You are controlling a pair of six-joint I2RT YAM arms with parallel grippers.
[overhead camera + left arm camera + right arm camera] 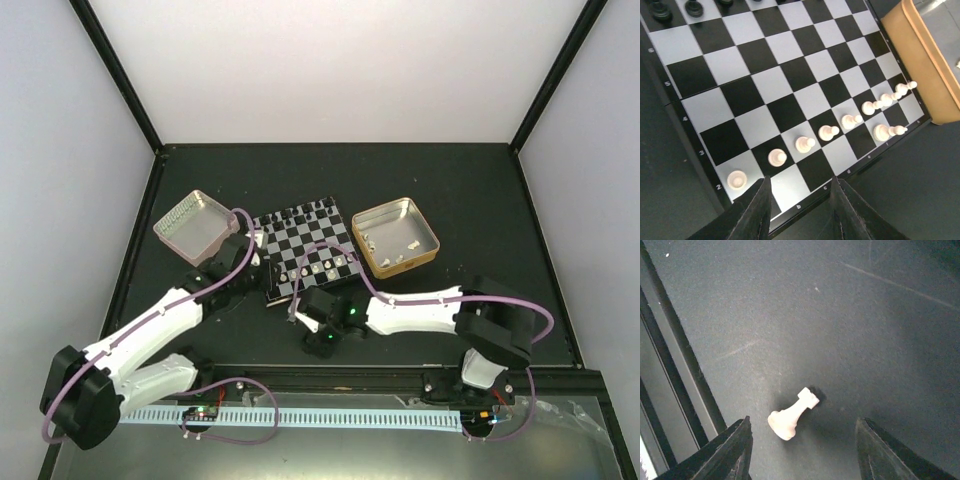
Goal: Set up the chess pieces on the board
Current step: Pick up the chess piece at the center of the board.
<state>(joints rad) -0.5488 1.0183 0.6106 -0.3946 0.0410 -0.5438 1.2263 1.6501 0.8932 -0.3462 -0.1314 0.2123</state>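
The right gripper lowers its open fingertips to the white rook next, around its wide base (783,425), and closes there, since the rook lies on its side below, between them.
The checkered board (312,243) lies mid-table. In the left wrist view, several white pawns (805,144) stand in a row along the board's (765,75) near side, one more white piece (883,132) stands in front of them, and black pieces (660,10) stand at the far edge. My left gripper (800,181) is open and empty, hovering over the board's near left corner. A white rook (790,416) lies on its side on the dark table. My right gripper (804,422) is open, its fingers either side of the rook and not touching it.
A gold-rimmed tin (395,235) holding several loose white pieces sits right of the board, and shows in the left wrist view (925,65). A pale silver-pink tin (195,226) sits left of it. The table's raised front rail (670,365) runs close to the rook.
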